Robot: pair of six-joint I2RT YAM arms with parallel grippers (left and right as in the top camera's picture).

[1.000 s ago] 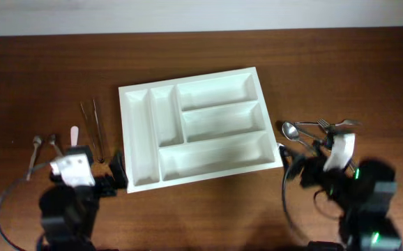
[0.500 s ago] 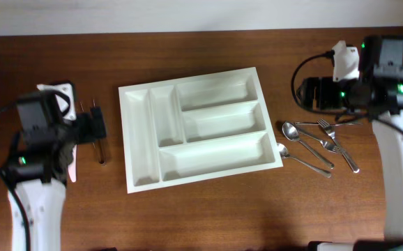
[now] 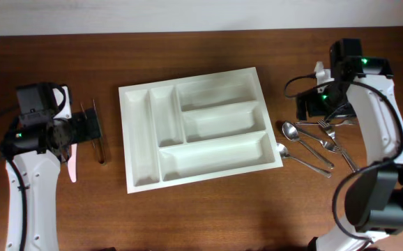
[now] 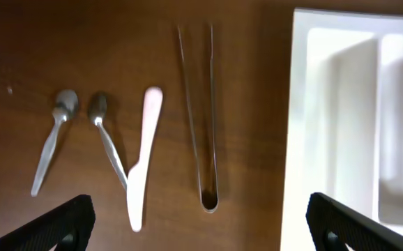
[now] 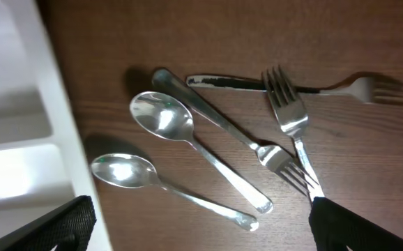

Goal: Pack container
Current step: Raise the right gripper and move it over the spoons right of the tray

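The nearer spoon's neck [image 3: 291,157] [image 5: 158,183] has bare wood on either side for both fingers, so my right gripper will next move back and to the left in the overhead view and lower onto it.
The white container [image 3: 124,132] lies in the middle of the table, all its compartments bare. My left gripper [image 3: 93,125] hangs open to its left, over metal tongs [image 4: 201,125], a white knife [image 4: 142,160] and two small spoons [image 4: 51,143]. The container's left wall [image 4: 295,139] shows at the right of that view. My right gripper [image 3: 305,106] is open to the right of the container, over two spoons [image 5: 163,118] and several forks [image 5: 292,118]. Neither gripper [image 4: 201,226] [image 5: 201,223] has anything between its fingers.
The container's right rim [image 5: 62,150] runs close beside the nearer spoon [image 5: 128,171]. The forks [image 3: 330,139] overlap each other on the wood. A pale wall strip borders the table's far edge [image 3: 201,29].
Both arms have moved away from the table's near edge and swung outward, the left over the tongs and knife, the right over the spoons and forks. Both grippers stay open.
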